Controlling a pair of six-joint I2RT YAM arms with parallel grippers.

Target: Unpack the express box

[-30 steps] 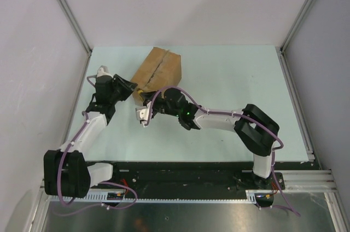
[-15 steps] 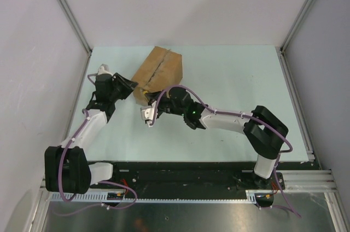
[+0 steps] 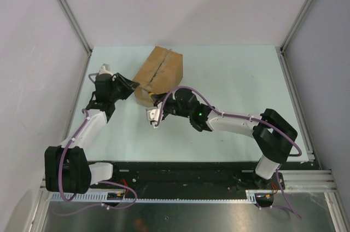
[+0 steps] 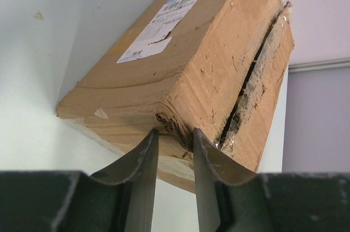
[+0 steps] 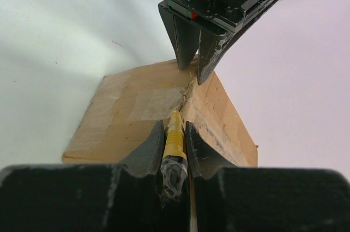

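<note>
I will next pull my right gripper off the box, toward the right in the top view, and then move it down to the table [image 3: 222,93], as the box's seam is already open.
The express box [image 3: 159,71] is a brown carton lying tilted at the back left of the table, its taped seam [image 4: 252,76] partly split. A white label [image 4: 164,21] is on one side. My left gripper [image 4: 172,138] is shut on the box's crushed near corner, one finger on each side. It also shows in the top view [image 3: 131,86]. My right gripper [image 5: 175,128] is shut on a yellow utility knife [image 5: 175,140]. The knife's tip touches the taped seam on the box's end face [image 5: 128,114]. From above, the right gripper [image 3: 159,100] is at the box's near side.
The pale green table [image 3: 235,79] is walled by white panels with metal frame rails [image 3: 295,95] on the right. In the right wrist view the left gripper [image 5: 194,62] is at the box's far edge, straight ahead of the knife.
The right arm has shifted rightward and bent more at the elbow, and its wrist has slid a little right along the box's near side. The left gripper and the box have stayed put.
</note>
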